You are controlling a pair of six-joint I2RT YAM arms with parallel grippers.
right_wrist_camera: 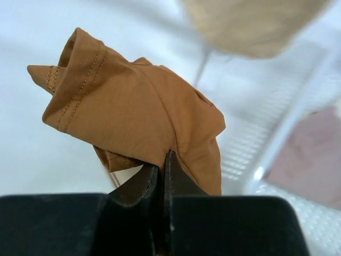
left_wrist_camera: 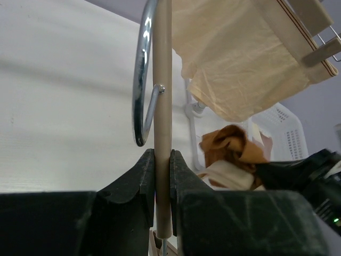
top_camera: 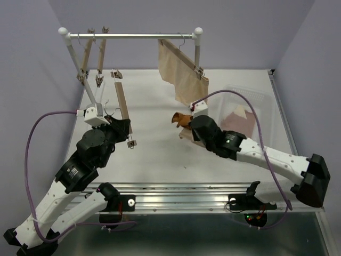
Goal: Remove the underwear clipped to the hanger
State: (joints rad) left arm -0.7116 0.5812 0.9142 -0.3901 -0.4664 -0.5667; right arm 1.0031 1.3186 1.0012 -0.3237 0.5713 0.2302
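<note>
The rust-brown underwear goes to the right in the top view, over the clear basket, next. My right gripper releases it there, since the basket already holds underwear.
My right gripper (top_camera: 186, 128) is shut on the rust-brown underwear (top_camera: 180, 118), bunched and held above the table centre; the right wrist view shows the jaws (right_wrist_camera: 162, 166) pinching its fabric (right_wrist_camera: 133, 112). The beige underwear (top_camera: 183, 72) hangs clipped to a wooden hanger on the rail (top_camera: 133, 36); it also shows in the left wrist view (left_wrist_camera: 240, 58). The pale pink underwear (top_camera: 238, 120) lies in the clear basket (top_camera: 266, 106). My left gripper (top_camera: 124, 126) is shut on the bar of a bare wooden hanger (left_wrist_camera: 162, 106), with its metal hook (left_wrist_camera: 139, 80) above the jaws.
The rack's white posts (top_camera: 80, 69) stand at the back of the table. Two bare wooden hangers (top_camera: 93, 56) hang at the rail's left end. The purple walls close in behind and at both sides. A metal rail (top_camera: 176, 194) runs along the near edge.
</note>
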